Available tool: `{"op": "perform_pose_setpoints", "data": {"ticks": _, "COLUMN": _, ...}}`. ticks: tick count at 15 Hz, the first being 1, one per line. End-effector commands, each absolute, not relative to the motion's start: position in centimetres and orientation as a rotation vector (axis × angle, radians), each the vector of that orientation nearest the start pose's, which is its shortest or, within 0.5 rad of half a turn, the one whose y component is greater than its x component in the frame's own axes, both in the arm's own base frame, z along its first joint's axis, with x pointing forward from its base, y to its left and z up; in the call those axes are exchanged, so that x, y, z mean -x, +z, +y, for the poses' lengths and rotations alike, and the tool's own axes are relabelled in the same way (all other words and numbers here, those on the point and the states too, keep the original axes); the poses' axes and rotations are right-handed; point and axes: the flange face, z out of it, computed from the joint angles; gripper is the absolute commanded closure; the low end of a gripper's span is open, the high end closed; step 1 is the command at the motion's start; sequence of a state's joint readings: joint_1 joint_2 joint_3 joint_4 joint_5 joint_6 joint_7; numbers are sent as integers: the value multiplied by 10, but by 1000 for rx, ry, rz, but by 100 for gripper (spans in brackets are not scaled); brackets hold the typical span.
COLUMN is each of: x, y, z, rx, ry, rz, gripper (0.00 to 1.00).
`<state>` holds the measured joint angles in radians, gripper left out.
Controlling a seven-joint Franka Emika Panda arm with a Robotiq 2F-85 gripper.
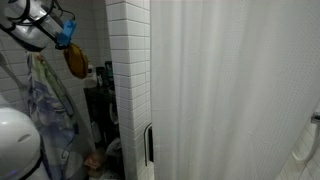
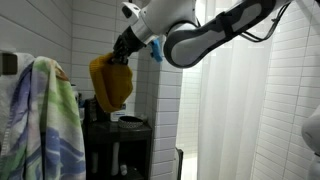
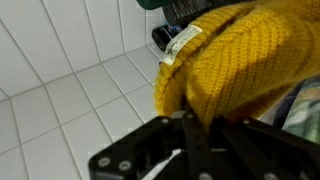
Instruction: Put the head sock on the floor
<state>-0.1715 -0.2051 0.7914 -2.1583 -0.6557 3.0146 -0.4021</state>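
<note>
I will next lower my gripper a little toward the dark cabinet and let go of the head sock [image 1: 75, 61], because the dim floor beside that cabinet [image 1: 97, 162] is below my gripper.
The head sock [image 2: 111, 84] is a mustard-orange knitted piece hanging in the air below my gripper [image 2: 124, 52], which is shut on its top edge. In an exterior view the head sock [image 1: 75, 61] shows small at the upper left, under the gripper [image 1: 65, 33]. In the wrist view the yellow knit [image 3: 230, 70] fills the upper right, with a white label on it, and the black fingers [image 3: 190, 135] are pinched on its lower edge. The floor is dim and mostly hidden.
A long pale cloth with blue pattern [image 2: 45, 120] hangs beside the head sock, also seen as the pale cloth [image 1: 50, 110]. A white shower curtain [image 2: 240, 120] hangs beyond a white tiled wall [image 1: 128, 70]. A dark cabinet [image 2: 118, 150] stands below the gripper.
</note>
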Motion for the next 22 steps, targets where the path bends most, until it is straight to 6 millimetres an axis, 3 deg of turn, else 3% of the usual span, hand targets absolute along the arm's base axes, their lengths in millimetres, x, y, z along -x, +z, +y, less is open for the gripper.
{"op": "perform_pose_setpoints", "data": {"ticks": 1, "x": -431, "y": 560, "z": 381, "rx": -1566, "ry": 1194, "rz": 1810, "gripper": 99}}
{"op": "perform_pose_setpoints", "data": {"ticks": 9, "x": -472, "y": 539, "z": 382, "rx": -1560, "ry": 1056, "rz": 1814, "gripper": 99}}
{"op": "perform_pose_setpoints", "data": {"ticks": 22, "x": -494, "y": 522, "z": 414, "rx": -1604, "ry": 925, "rz": 1821, "gripper": 99}}
